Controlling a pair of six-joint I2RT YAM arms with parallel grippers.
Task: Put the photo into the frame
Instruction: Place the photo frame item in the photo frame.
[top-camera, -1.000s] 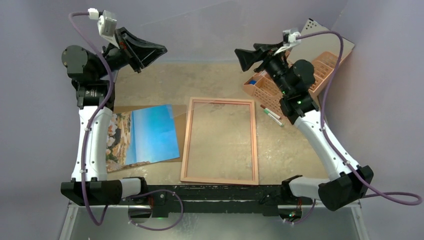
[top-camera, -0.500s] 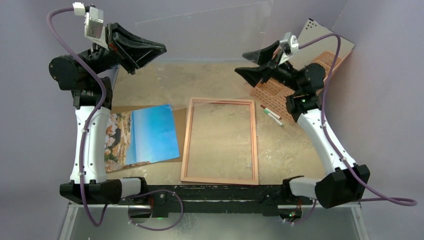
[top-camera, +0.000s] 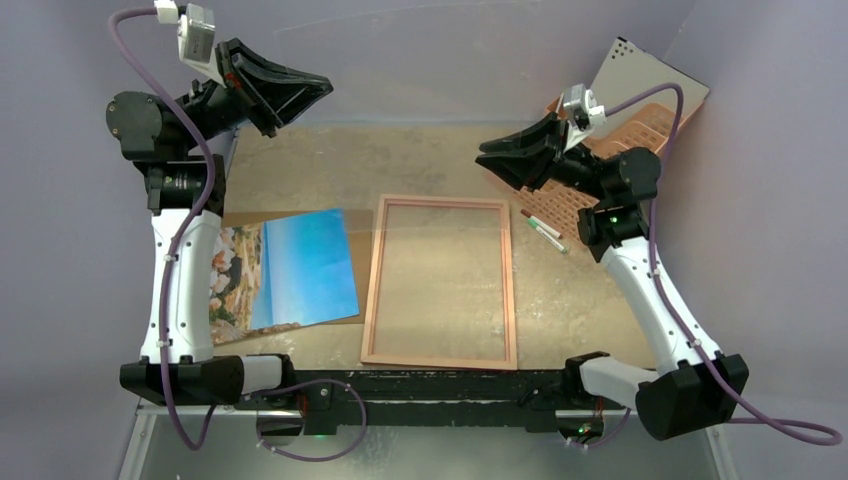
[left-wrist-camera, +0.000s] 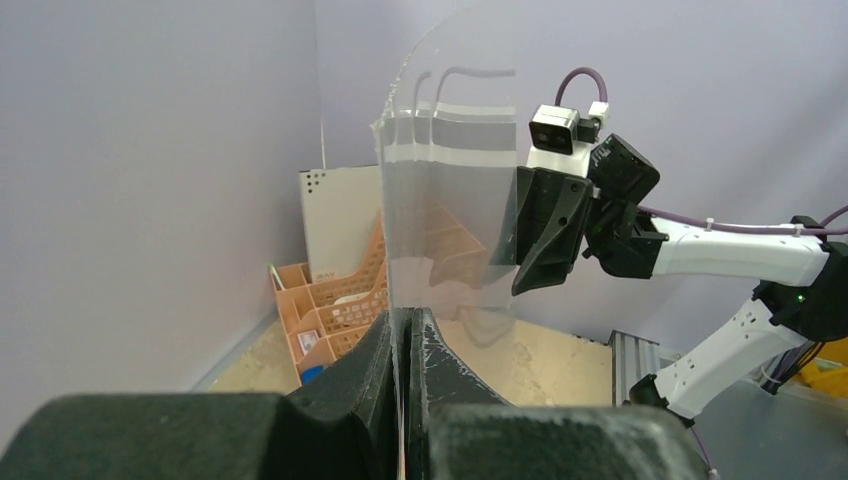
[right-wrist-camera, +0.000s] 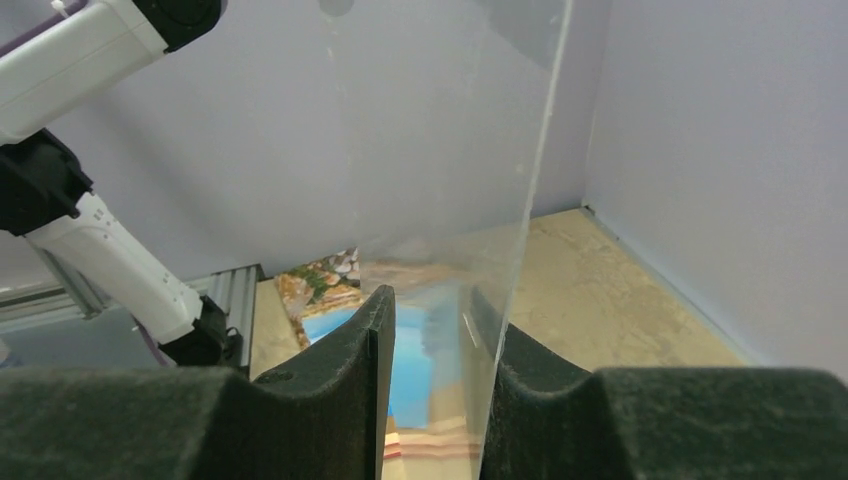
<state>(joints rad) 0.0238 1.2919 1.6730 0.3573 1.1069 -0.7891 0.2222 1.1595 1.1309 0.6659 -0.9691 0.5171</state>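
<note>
Next I need to keep my left gripper raised in place, opening its fingers to release the clear sheet's pinched edge (left-wrist-camera: 393, 298), because my right gripper's fingers straddle the sheet's other edge.
The photo (top-camera: 290, 268) lies face up at the table's left, its rocky end under the left arm, and shows too in the right wrist view (right-wrist-camera: 320, 285). The frame (top-camera: 512, 285) lies flat mid-table with its pale wood side up. My left gripper (top-camera: 318, 92) is raised at the back left, shut on the edge of a clear sheet (top-camera: 420, 50), the sheet (left-wrist-camera: 450, 200) pinched between its fingers (left-wrist-camera: 408, 318). My right gripper (top-camera: 490, 155) straddles the sheet's other edge (right-wrist-camera: 440, 150). Its jaws stand open, with a gap on the left side (right-wrist-camera: 435, 300).
A brown backing board (top-camera: 352, 250) lies under the photo. A peach desk organiser (top-camera: 640, 120) and a white perforated panel (top-camera: 640, 75) stand at the back right. Two pens (top-camera: 543, 230) lie beside the frame's right rail. Purple walls close in the back and sides.
The right gripper has turned and come onto the sheet's right edge, its jaws narrowing around it. The left arm has shifted slightly while holding the sheet up.
</note>
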